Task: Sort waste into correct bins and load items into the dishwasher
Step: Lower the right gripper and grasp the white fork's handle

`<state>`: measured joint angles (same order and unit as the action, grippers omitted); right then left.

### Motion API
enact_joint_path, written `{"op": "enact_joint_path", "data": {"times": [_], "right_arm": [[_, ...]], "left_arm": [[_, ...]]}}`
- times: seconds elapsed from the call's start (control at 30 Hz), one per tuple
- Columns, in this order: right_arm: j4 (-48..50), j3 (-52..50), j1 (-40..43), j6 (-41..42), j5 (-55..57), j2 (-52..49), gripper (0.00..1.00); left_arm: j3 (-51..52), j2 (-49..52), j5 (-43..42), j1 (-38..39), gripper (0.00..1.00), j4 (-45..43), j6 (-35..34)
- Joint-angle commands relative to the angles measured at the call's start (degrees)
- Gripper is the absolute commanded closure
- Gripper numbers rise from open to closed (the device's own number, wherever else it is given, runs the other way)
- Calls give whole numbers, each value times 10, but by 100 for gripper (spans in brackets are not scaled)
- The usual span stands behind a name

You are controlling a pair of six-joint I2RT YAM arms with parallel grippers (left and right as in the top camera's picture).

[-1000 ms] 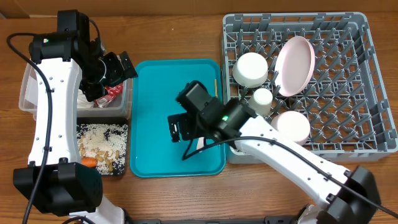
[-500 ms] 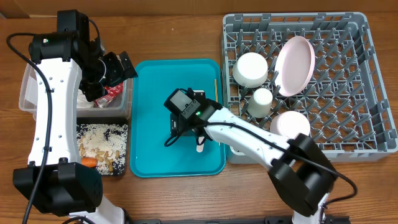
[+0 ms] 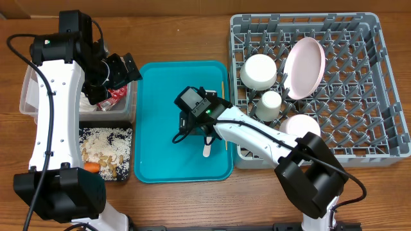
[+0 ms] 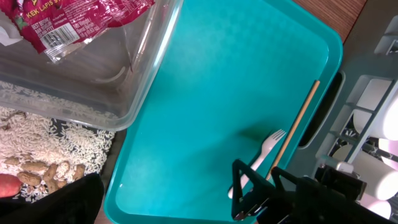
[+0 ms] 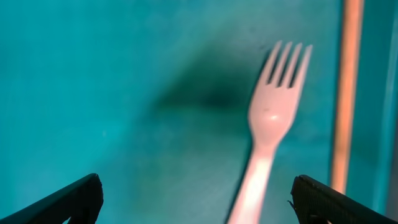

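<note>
The fork's handle is below my right gripper and toward the right in the wrist view, so I will next move my right gripper down and to that side onto it.
My right gripper hangs open low over the teal tray. The white plastic fork lies under it, handle running between the fingertips, nearer the right one. The thin wooden chopstick lies just right of the fork, along the tray's edge. My left gripper is open above the clear tub, which holds the red wrapper. The grey dishwasher rack holds a pink plate, two white bowls and a small cup.
The black tray in front of the clear tub holds rice and scraps, with a small carrot at its near edge. The teal tray sits between the bins and the rack, close to both.
The right arm has come down over the teal tray, bringing its open gripper low above the fork. The left arm has not moved.
</note>
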<state>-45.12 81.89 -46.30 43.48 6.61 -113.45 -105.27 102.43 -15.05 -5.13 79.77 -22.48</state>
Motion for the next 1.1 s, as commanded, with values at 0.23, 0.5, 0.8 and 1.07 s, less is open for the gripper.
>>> {"op": "enact_joint_path", "data": {"times": [0.23, 0.5, 0.8, 1.07], "right_arm": [[0, -2, 2, 5, -22, -5, 46], [-27, -2, 2, 70, 38, -9, 48], [-15, -2, 2, 78, 39, -30, 53], [-11, -2, 3, 78, 39, -49, 54]], "left_arm": [[-12, 2, -11, 0, 0, 1, -2], [-12, 2, -11, 0, 0, 1, -2], [-12, 2, -11, 0, 0, 1, -2], [-12, 2, -11, 0, 0, 1, -2]]}}
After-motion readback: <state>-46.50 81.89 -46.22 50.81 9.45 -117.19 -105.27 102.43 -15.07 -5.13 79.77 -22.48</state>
